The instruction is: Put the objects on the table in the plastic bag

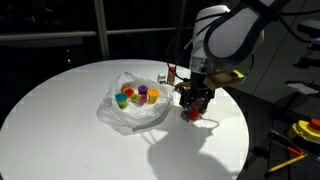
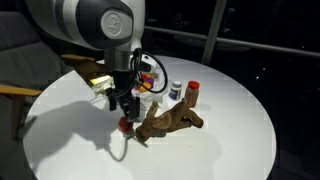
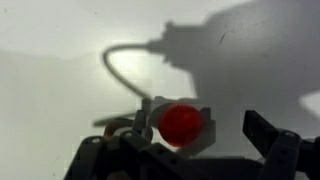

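Next, my gripper lowers a little onto the red ball (image 3: 181, 126), then brings its fingers in from both sides, as the ball lies between them.
A small red object lies on the white table between my gripper's (image 3: 203, 128) fingers, close to the left finger with a gap to the right one. The gripper is open. In both exterior views the gripper (image 1: 195, 100) (image 2: 125, 104) hangs low over this red object (image 1: 192, 115) (image 2: 125, 125). The clear plastic bag (image 1: 130, 108) lies beside it and holds several coloured cups. In an exterior view a brown plush toy (image 2: 172, 120), a red-capped bottle (image 2: 192, 92) and a small can (image 2: 176, 90) lie on the table.
The round white table (image 1: 60, 120) (image 2: 230, 140) has dark surroundings. A chair (image 2: 20, 70) stands beyond one edge. Yellow tools (image 1: 300, 135) lie off the table to one side. The arm's shadow falls across the tabletop.
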### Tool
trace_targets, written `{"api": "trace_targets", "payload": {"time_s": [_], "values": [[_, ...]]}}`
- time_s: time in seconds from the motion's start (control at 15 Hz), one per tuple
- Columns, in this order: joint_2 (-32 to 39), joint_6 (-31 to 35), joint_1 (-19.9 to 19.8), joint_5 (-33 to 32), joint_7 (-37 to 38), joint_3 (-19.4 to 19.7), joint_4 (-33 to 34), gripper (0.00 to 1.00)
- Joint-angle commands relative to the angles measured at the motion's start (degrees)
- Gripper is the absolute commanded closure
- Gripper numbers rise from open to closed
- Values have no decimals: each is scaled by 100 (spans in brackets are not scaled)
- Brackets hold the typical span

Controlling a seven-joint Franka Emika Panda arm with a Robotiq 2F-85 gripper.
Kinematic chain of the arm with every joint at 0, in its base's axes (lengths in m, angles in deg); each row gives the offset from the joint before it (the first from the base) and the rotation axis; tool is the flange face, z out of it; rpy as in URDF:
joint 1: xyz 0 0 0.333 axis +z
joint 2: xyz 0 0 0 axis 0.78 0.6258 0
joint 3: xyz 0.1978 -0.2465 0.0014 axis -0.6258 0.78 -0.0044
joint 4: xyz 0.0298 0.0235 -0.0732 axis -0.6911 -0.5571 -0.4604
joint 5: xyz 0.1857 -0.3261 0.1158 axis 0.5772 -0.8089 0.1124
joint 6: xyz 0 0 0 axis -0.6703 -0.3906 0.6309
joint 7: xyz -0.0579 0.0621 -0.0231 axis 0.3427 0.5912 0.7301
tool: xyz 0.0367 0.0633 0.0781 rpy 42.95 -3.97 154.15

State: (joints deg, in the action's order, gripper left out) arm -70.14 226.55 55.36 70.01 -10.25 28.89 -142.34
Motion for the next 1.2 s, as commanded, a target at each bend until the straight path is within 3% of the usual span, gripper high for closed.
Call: {"api": "trace_targets", "payload": {"time_s": [0.0,0.2,0.27,0.33,0.73,1.0,1.13], "values": [[160,45,-80,159,-104,-29,149,0],[282,1,-127,194,-159,-43,247,0],[330,-22,-122,166,-139,-23,296,8],[375,-31,-133,164,-150,-21,344,26],[654,-166,-115,99,-66,75,718,73],[211,-309,9,107,132,66,543,75],[-281,-417,269,-52,432,74,354,75]]}}
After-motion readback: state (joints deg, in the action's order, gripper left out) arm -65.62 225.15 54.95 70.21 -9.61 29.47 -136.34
